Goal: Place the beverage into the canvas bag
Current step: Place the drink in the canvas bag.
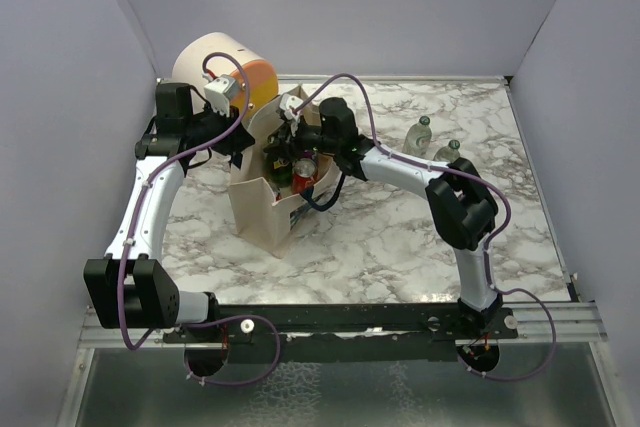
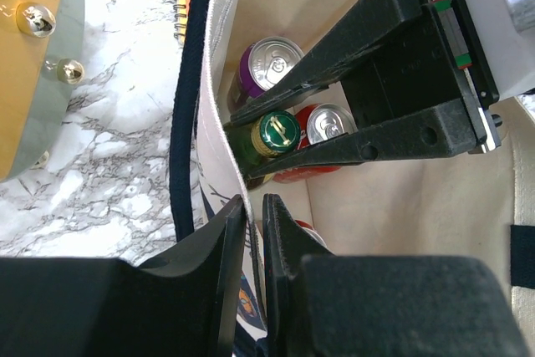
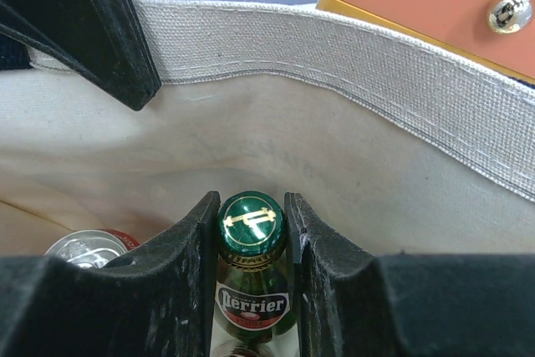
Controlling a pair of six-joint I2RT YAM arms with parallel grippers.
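Observation:
I will next move my right gripper down deeper into the canvas bag and let go of the Perrier bottle, because the spot [image 1: 281, 174] beside the red can is below my gripper.
The beverage is a green glass Perrier bottle [image 3: 252, 232] with a green cap [image 2: 277, 131]. It stands upright inside the canvas bag [image 1: 262, 212], a beige tote with navy straps. My right gripper [image 3: 251, 206] reaches down into the bag and is shut on the bottle's neck just under the cap. My left gripper [image 2: 253, 206] is shut on the bag's left wall [image 2: 213, 106] at the rim, holding the mouth apart. In the top view both grippers meet over the bag's opening, the left gripper [image 1: 243, 152] beside the right gripper [image 1: 297, 152].
A purple can [image 2: 272, 60] and a red can [image 2: 330, 123] stand in the bag next to the bottle. A cream-and-orange drum [image 1: 225, 62] sits behind the bag. Two more bottles [image 1: 418, 134] stand at the back right. A spiral notebook [image 2: 181, 6] lies behind the bag.

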